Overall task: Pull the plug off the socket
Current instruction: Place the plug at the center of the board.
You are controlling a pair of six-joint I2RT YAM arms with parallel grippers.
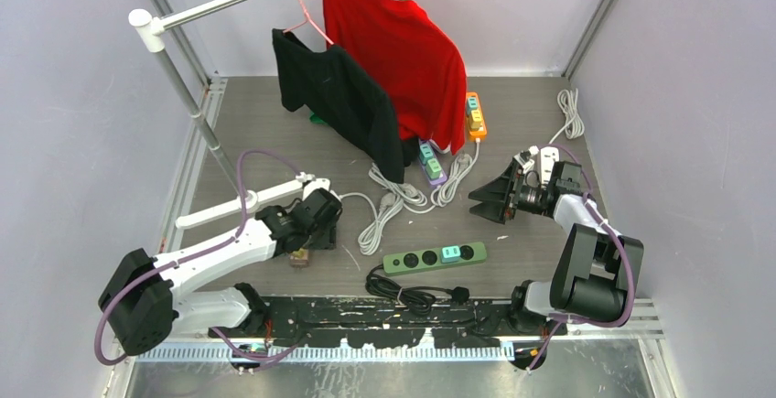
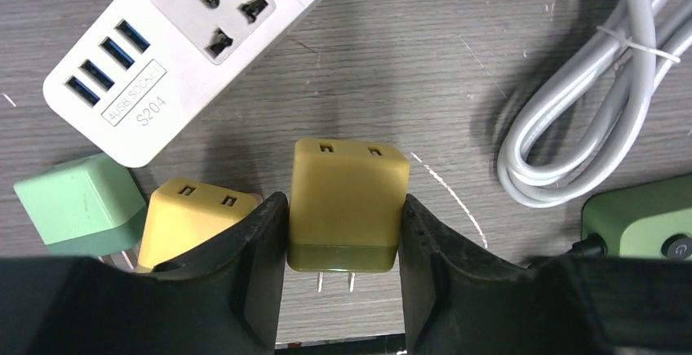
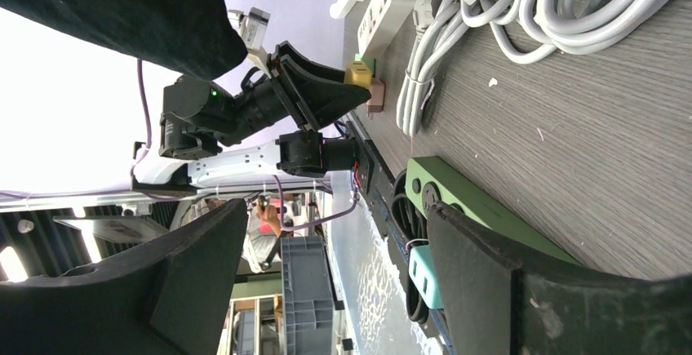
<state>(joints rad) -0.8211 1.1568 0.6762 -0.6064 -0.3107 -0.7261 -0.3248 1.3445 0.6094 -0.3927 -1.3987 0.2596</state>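
Observation:
My left gripper will next lower the olive-yellow plug (image 2: 347, 200) onto bare tabletop beside the loose yellow one and release it, as its pins are out of any socket.
An olive-yellow plug (image 2: 347, 200) sits clamped between the black fingers of my left gripper (image 2: 341, 201). Its two bare prongs (image 2: 336, 281) point back toward the wrist, and it is clear of any socket. The white power strip (image 2: 175, 37) lies just beyond it, its universal socket (image 2: 220, 12) empty. In the top view the left gripper (image 1: 316, 220) hangs low at the table's left and hides the plug. My right gripper (image 1: 487, 199) hovers open at the right with nothing between its fingers. A green power strip (image 1: 435, 256) carries a teal plug (image 1: 449, 252).
A loose yellow plug (image 2: 184, 220) and a green plug (image 2: 77, 204) lie beside the left finger. Coiled grey cables (image 1: 412, 199) spread mid-table. Purple (image 1: 430, 162) and orange (image 1: 475, 114) strips lie under the hanging red (image 1: 398, 55) and black (image 1: 343, 101) shirts. The green strip's black cord (image 1: 407, 290) lies near the front edge.

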